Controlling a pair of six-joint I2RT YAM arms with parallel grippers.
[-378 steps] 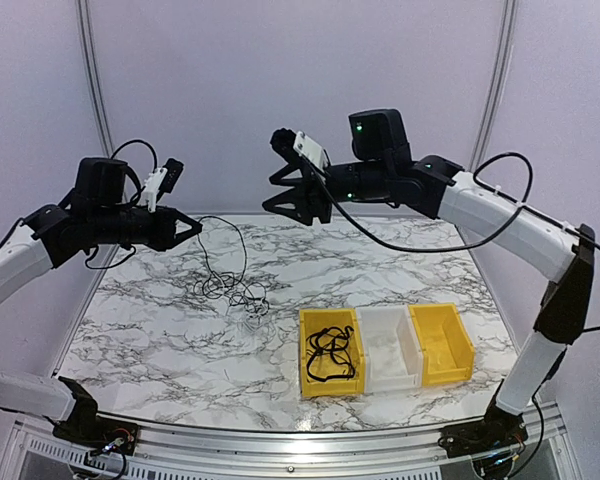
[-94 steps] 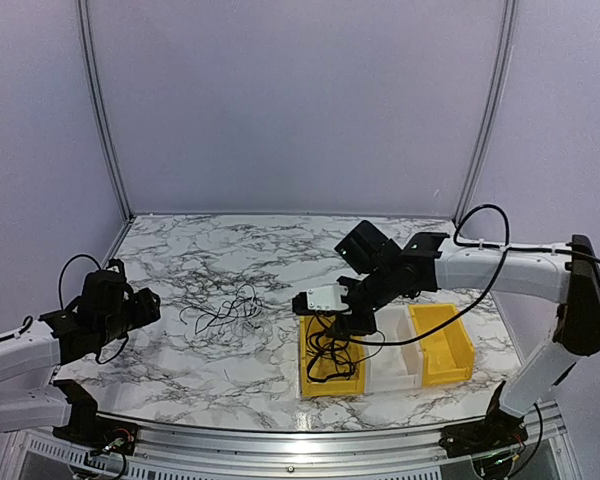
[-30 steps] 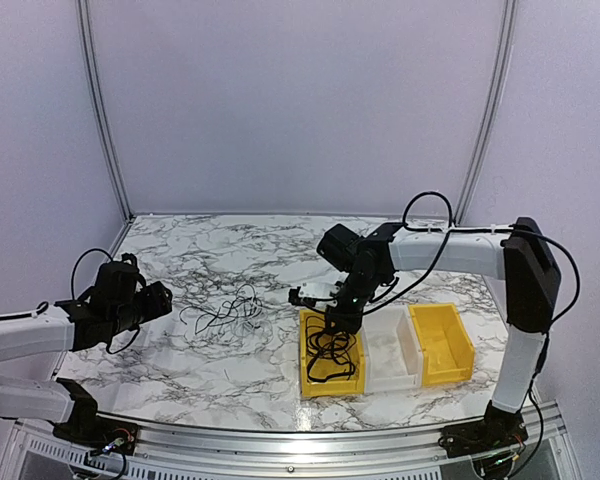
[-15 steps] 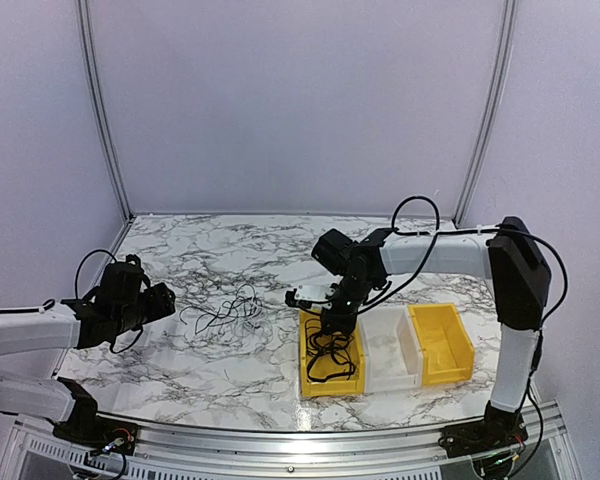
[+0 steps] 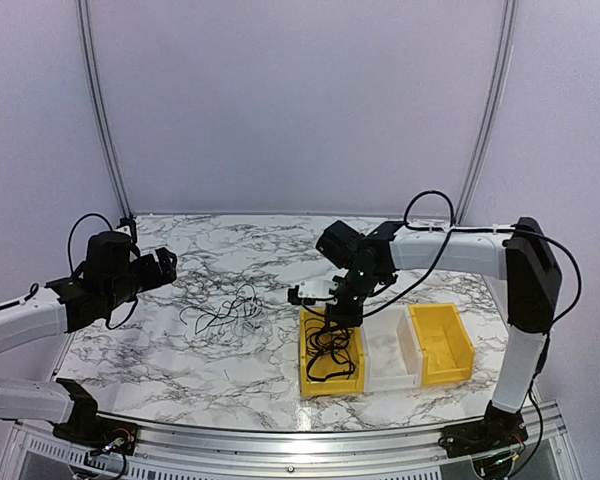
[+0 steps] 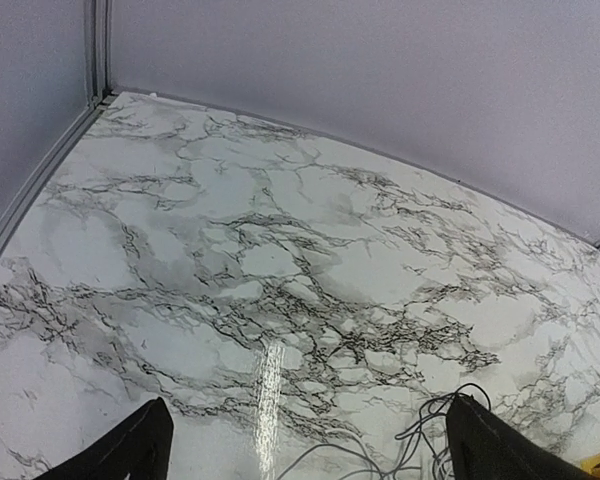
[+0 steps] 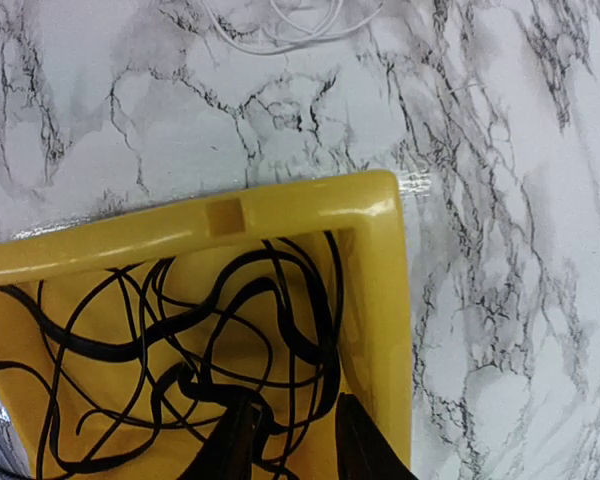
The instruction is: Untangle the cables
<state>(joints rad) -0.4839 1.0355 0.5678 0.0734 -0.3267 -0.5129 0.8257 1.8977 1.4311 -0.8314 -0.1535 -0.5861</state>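
My left gripper needs to go down toward the tangle, then tilt its fingers down onto the thin black cable loop (image 5: 248, 288) (image 6: 475, 388).
A small tangle of thin cables (image 5: 225, 310) lies on the marble table, left of centre; in the left wrist view its strands (image 6: 435, 435) show at the bottom edge. More black cables (image 5: 330, 355) lie piled in the left yellow bin (image 5: 303, 362). My right gripper (image 5: 333, 318) hangs over that bin's far end. In the right wrist view its jaws (image 7: 295, 450) stand apart just above the black cables (image 7: 180, 330), and thin strands run loosely through the gap. My left gripper (image 5: 168, 262) is raised left of the tangle, wide open (image 6: 310, 460) and holding nothing.
A white bin (image 5: 390, 345) and a second yellow bin (image 5: 442, 340) stand in a row right of the first. A white cord (image 7: 280, 25) lies on the marble just beyond the yellow bin's rim (image 7: 280, 205). Walls close off the table at the back and left.
The right gripper's jaws have parted over the yellow bin, letting the black cable go. The left gripper has come down, swung toward the back and opened wider.
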